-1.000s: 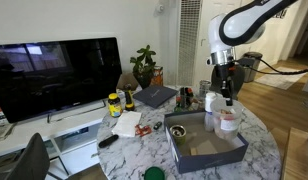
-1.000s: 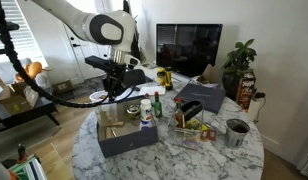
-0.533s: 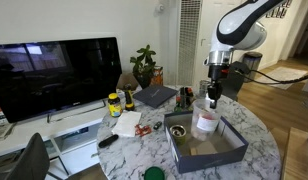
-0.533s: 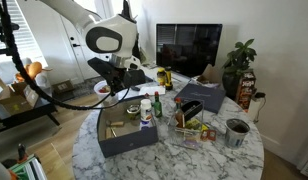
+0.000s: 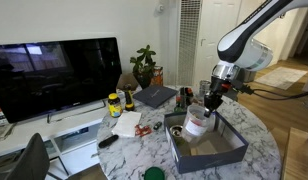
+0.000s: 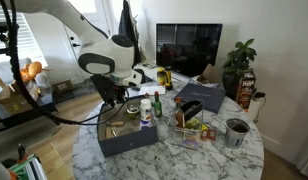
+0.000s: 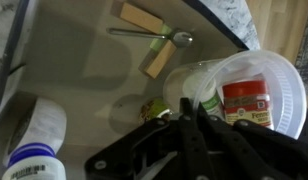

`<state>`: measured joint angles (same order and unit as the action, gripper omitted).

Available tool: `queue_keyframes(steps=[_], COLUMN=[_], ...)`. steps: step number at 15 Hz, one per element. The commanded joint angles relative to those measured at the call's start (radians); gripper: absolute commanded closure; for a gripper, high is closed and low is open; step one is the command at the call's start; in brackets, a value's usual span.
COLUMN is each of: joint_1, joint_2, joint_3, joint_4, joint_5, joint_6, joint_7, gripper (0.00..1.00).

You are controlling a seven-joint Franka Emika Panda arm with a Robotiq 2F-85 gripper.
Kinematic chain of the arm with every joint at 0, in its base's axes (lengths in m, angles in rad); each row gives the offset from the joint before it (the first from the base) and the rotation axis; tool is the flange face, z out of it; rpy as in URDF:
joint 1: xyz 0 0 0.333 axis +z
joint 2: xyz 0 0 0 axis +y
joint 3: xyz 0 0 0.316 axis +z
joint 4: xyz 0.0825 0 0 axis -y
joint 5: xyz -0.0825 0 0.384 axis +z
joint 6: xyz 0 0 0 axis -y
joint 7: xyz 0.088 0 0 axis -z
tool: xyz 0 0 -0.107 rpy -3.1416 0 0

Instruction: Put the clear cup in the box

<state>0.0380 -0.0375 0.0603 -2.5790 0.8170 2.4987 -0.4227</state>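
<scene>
The cup (image 5: pixel 196 123) already hangs inside the box's dark sides. Next, my gripper moves down toward the box's grey bottom below it and lets go of the cup's rim.
The clear cup (image 5: pixel 196 123) hangs tilted from my gripper (image 5: pixel 210 101), which is shut on its rim. It is low over the far-left part of the box (image 5: pixel 237 150), a wide shallow box with dark walls. In the wrist view the cup (image 7: pixel 234 75) fills the right side, my fingers (image 7: pixel 184 120) pinch its wall, and a red-labelled jar shows through it. The box's grey floor (image 7: pixel 79 65) lies below with two wooden blocks (image 7: pixel 159 58) and a spoon (image 7: pixel 154 36). In an exterior view the gripper (image 6: pixel 114 101) sits over the box (image 6: pixel 129 141); the cup is hard to make out there.
A small can (image 5: pixel 177 130) lies in the box's corner. A white bottle (image 7: pixel 34 132) stands close by. Bottles (image 6: pixel 146 111), a basket (image 6: pixel 194 122), a dark laptop-like slab (image 5: pixel 154 96), a plant (image 5: pixel 144 66) and a TV (image 5: pixel 54 75) surround the marble table (image 5: pixel 124 150).
The gripper has carried the cup from over the box's right side across and down over the box's interior. The cup now tilts and hangs lower.
</scene>
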Motion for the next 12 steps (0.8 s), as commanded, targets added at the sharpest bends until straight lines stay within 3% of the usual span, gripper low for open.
queue_keyframes(steps=[1, 9, 12], joint_1=[0.038, 0.116, 0.125], joint_2=[-0.017, 0.045, 0.070], joint_3=[0.024, 0.098, 0.111], joint_4=[-0.089, -0.102, -0.112], joint_5=[0.005, 0.031, -0.052], joint_6=[0.080, 0.298, 0.385], joint_7=[0.052, 0.216, 0.376], gripper=[0.99, 0.99, 0.99])
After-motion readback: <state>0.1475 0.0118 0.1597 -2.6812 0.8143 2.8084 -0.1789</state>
